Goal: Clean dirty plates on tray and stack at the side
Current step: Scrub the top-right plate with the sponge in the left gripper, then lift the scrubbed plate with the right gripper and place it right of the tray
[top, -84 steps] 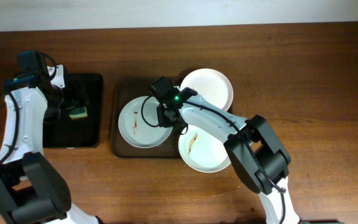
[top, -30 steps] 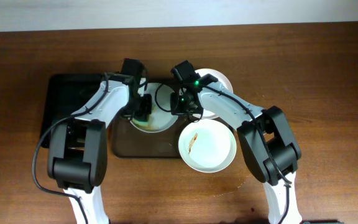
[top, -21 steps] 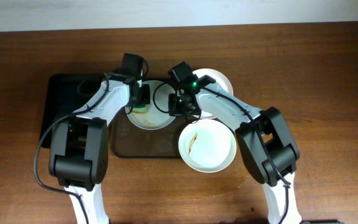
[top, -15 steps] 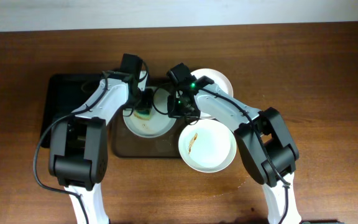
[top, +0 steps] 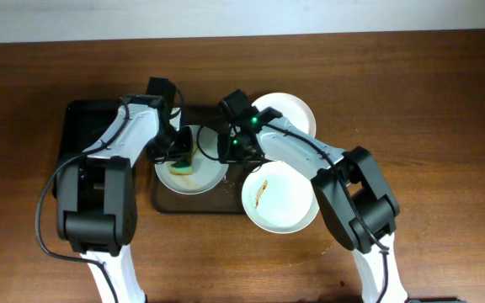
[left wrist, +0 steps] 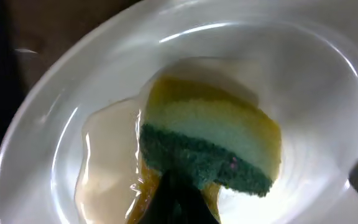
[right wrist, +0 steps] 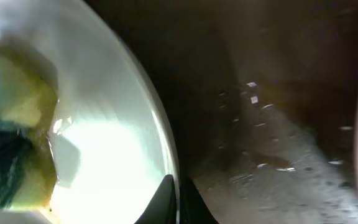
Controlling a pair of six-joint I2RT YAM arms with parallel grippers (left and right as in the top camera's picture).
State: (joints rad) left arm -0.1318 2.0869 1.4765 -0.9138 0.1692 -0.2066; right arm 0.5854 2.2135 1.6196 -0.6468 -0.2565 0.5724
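Observation:
I need to lift the plate with my right gripper next, then carry it to the right in the overhead view, past the tray, and down onto the part of the tabletop that is clear for stacking.
A white plate (top: 205, 172) rests over the dark brown tray (top: 188, 204). My left gripper (top: 179, 153) is shut on a yellow and green sponge (top: 183, 164) that presses into the plate's middle. In the left wrist view the sponge (left wrist: 210, 143) lies on the plate (left wrist: 278, 56) beside a pale brown soapy puddle (left wrist: 107, 165), with my left gripper (left wrist: 180, 182) at its near edge. My right gripper (top: 228, 151) is shut on the plate's right rim (right wrist: 166, 149); its fingers (right wrist: 166, 198) pinch either side of the edge.
A second plate (top: 280, 198) with a brown-orange smear sits at the tray's right end. A third plate (top: 286, 114) lies behind it. A glossy black tray (top: 78, 139) stands at the left. The tray floor (right wrist: 278, 130) near the held rim is wet.
My left gripper has shifted right, from the black tray to the held plate. The sponge has moved from the black tray to the plate's middle-left.

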